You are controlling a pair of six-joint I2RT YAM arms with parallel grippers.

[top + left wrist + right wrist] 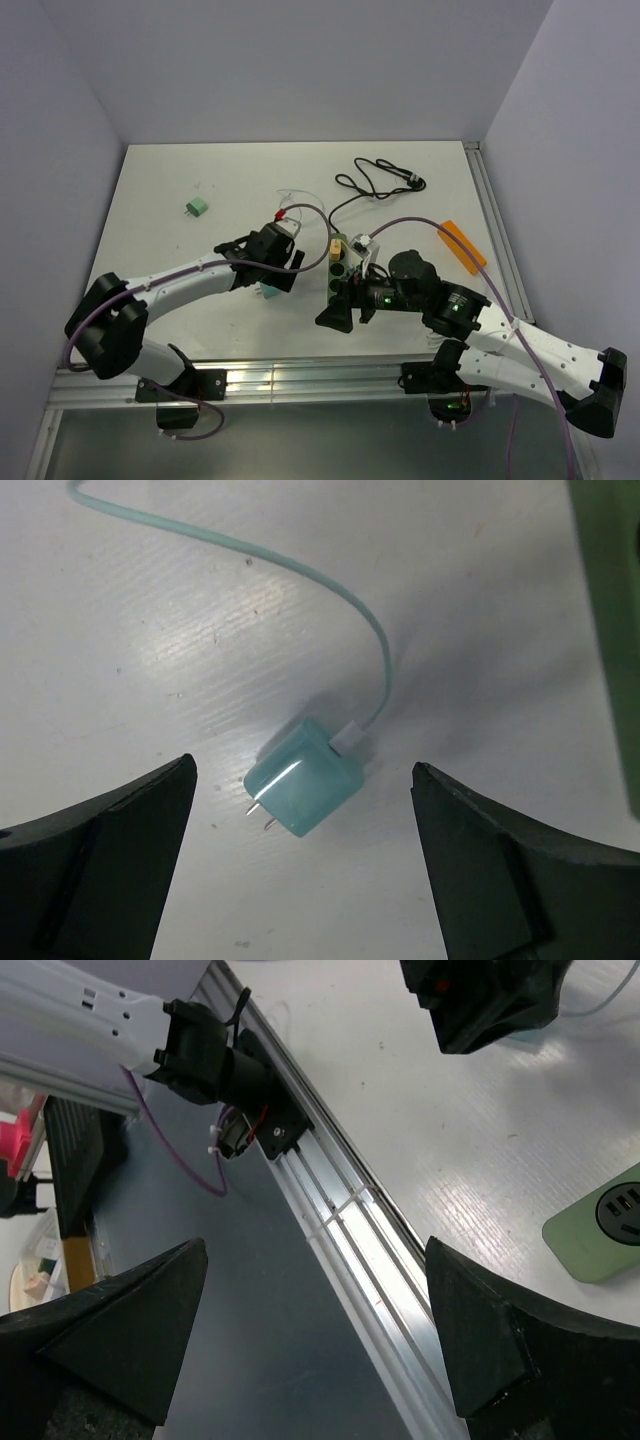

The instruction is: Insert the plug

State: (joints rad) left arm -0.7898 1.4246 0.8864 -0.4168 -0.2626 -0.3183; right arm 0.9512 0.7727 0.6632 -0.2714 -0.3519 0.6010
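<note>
My left gripper needs to move down around the teal plug's body (270,291) (305,779) next and close. The body of the plug is below that gripper, midway between its open fingers.
A teal plug (303,777) with two metal prongs lies on its side on the white table, and its thin teal cable (300,565) curves away. My left gripper (303,780) is open and hangs right above it, with a finger on either side and not touching. In the top view the left gripper (275,268) covers most of the plug (268,294). The green power strip (340,278) lies to its right and holds a yellow plug (336,250). My right gripper (336,314) is open and empty at the strip's near end (600,1235).
A small green adapter (195,208) lies at the far left. A black cable (380,180) is coiled at the back. An orange piece (462,245) lies to the right. The metal rail (350,1230) runs along the table's front edge.
</note>
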